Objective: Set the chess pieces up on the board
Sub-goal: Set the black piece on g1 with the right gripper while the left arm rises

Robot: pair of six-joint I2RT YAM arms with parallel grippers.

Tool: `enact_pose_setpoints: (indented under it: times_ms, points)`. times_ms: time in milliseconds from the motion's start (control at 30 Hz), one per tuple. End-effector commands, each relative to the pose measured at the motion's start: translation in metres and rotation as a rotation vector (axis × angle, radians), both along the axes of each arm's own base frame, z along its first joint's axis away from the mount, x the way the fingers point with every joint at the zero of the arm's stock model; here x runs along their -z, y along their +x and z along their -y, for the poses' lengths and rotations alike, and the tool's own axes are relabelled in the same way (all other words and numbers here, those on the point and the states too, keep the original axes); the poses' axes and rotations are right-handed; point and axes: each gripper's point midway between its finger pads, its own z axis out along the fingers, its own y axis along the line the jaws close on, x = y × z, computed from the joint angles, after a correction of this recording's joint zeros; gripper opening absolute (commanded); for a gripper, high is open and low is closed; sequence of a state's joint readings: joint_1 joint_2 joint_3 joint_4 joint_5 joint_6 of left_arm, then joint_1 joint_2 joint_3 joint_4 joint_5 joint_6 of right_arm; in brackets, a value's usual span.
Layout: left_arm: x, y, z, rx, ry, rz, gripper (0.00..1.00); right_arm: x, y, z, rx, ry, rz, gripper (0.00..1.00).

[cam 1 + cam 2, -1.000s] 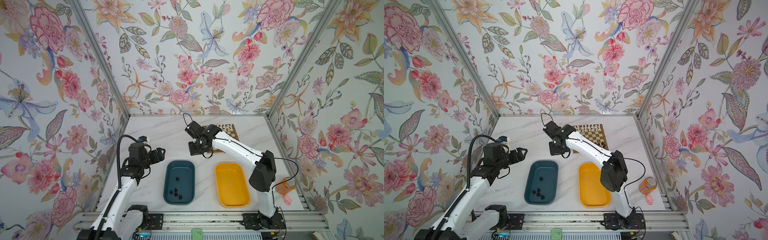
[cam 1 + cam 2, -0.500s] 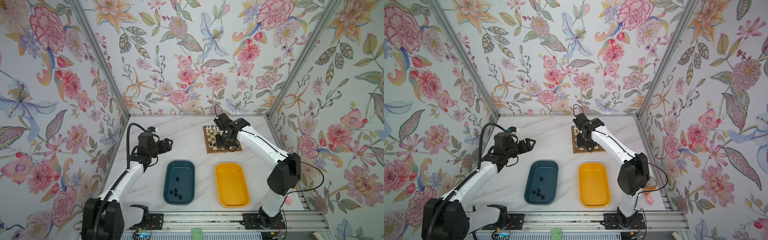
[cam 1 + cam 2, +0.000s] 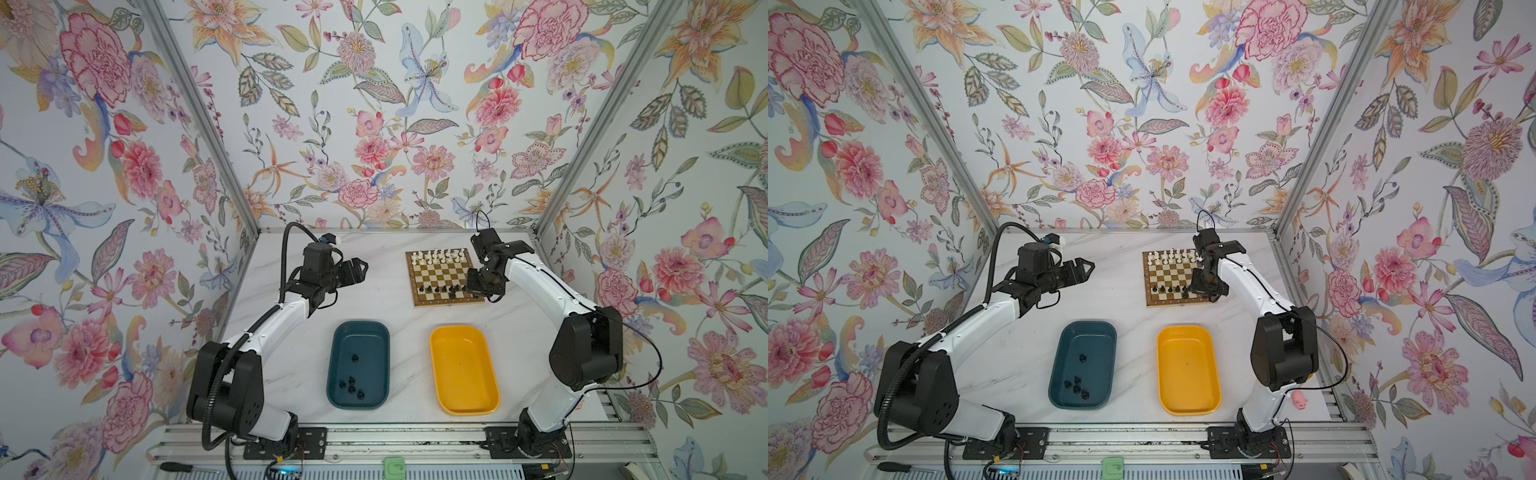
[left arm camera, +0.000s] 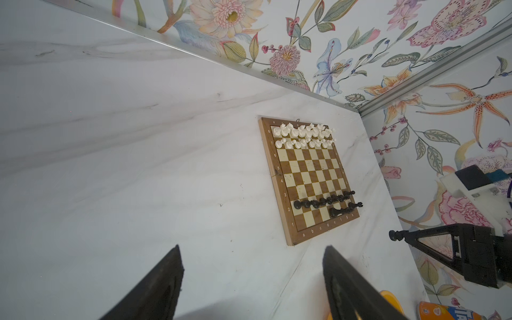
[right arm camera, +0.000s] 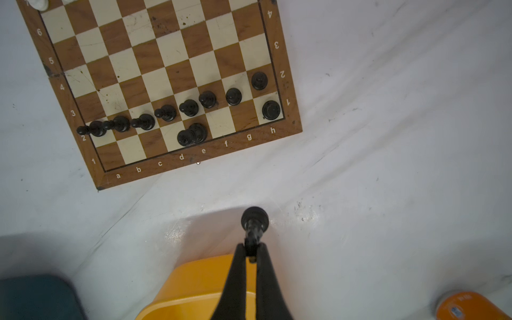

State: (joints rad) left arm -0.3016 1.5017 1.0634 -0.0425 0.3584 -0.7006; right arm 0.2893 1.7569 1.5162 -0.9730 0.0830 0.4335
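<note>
My right gripper moves outward next and lowers the black piece onto the brown square at letter g to release it, since that square stands empty.
The board lies at the back right of the table. White chess pieces fill its two far rows. A row of black pawns stands near its front edge, with two more black pieces in front of them. My right gripper is shut on a black piece and hovers over the table just off the board's near right corner. Well left of the board, my left gripper hangs open and empty above the table. In the left wrist view its fingers stand wide apart.
A teal tray at the front middle holds several loose black pieces. Beside it on the right is a yellow tray with nothing in it. An orange can and a small pink toy sit at the table's right front.
My right gripper has swung from left of the board, across it, to its near right corner with the black piece. The left arm has reached farther back and toward the middle, still open.
</note>
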Motion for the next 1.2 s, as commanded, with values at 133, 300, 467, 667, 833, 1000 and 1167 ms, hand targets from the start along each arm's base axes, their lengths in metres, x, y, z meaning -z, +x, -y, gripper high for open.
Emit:
enact_pose_setpoints:
  times_ms: [133,300,467,667,833,1000,1167]
  points:
    - [-0.004,0.022,0.016,0.013,-0.008,0.005,0.80,0.027,0.021,0.002,-0.013,0.043,-0.019,0.00]
    - [-0.011,0.028,0.028,0.046,-0.025,0.029,0.80,0.039,0.034,0.000,-0.023,0.050,-0.030,0.00]
    - [-0.009,0.033,0.046,0.092,-0.011,0.024,0.80,0.050,0.044,0.000,-0.024,0.059,-0.045,0.00]
    - [-0.013,0.041,0.068,0.147,-0.019,0.028,0.80,0.058,0.054,0.002,-0.021,0.064,-0.055,0.00]
    - [-0.016,0.041,0.082,0.197,-0.039,0.042,0.80,0.062,0.061,0.000,-0.025,0.074,-0.059,0.00]
    - [-0.014,0.042,0.084,0.201,-0.041,0.035,0.80,0.068,0.063,-0.001,-0.029,0.074,-0.069,0.00]
    - [-0.013,0.042,0.083,0.198,-0.039,0.034,0.80,0.070,0.066,0.000,-0.031,0.072,-0.071,0.00]
